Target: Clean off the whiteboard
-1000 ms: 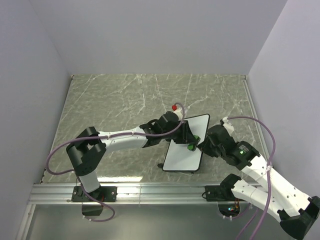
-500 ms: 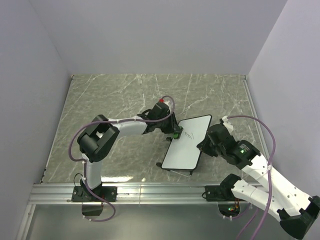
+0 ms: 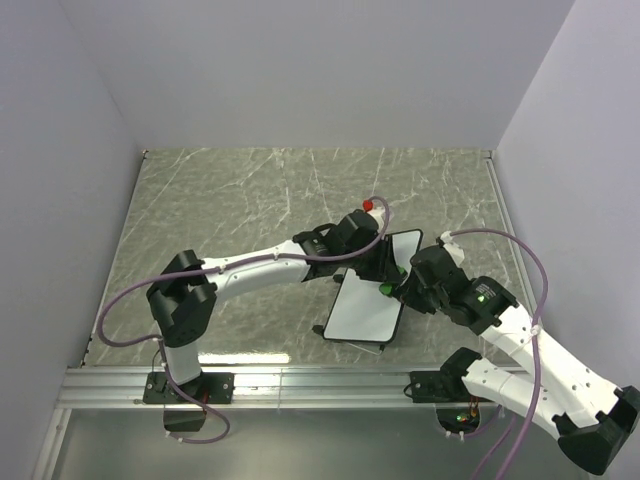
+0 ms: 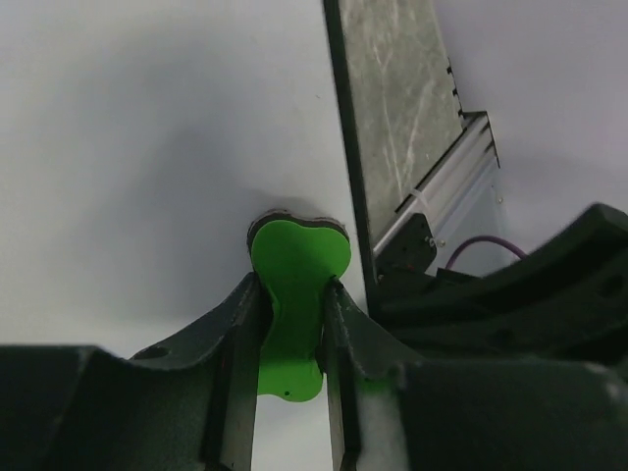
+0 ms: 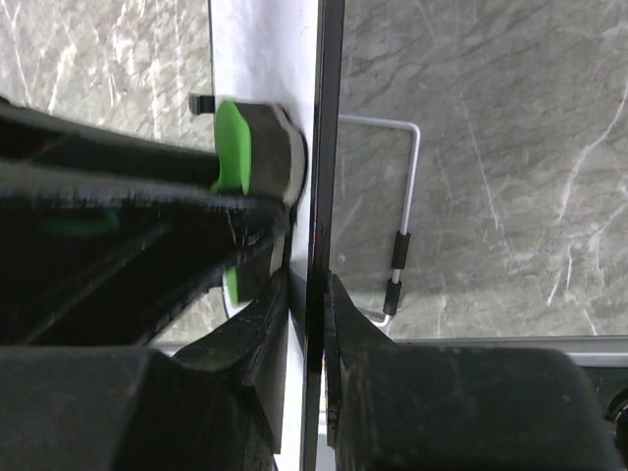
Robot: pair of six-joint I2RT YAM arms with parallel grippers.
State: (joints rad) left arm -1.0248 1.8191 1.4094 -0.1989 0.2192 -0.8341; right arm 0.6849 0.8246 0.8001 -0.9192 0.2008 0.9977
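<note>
The whiteboard's white side is bare, so my left gripper will next move off the whiteboard, to the left in the top view, and go down to the open marble [image 3: 276, 312].
The whiteboard [image 3: 365, 312] stands tilted on the table at centre right, and its bare white face shows no marks. My left gripper [image 3: 386, 282] is shut on the green eraser [image 3: 384, 291] and presses it against the board's upper right part. The left wrist view shows the eraser [image 4: 294, 275] pinched between both fingers, flat against the white surface [image 4: 147, 147]. My right gripper [image 3: 404, 298] is shut on the board's right edge. In the right wrist view its jaws [image 5: 307, 285] clamp the thin black rim [image 5: 327, 118], with the eraser [image 5: 233, 147] just beyond.
A wire stand [image 5: 402, 245] props the board from behind on the marble table [image 3: 220, 210]. An aluminium rail [image 3: 300, 380] runs along the near edge. Walls close in at the left, back and right.
The left arm swept the eraser to the board's upper left edge, then back to its right side. A black scribble seen half a second ago no longer shows. The right gripper kept its hold.
</note>
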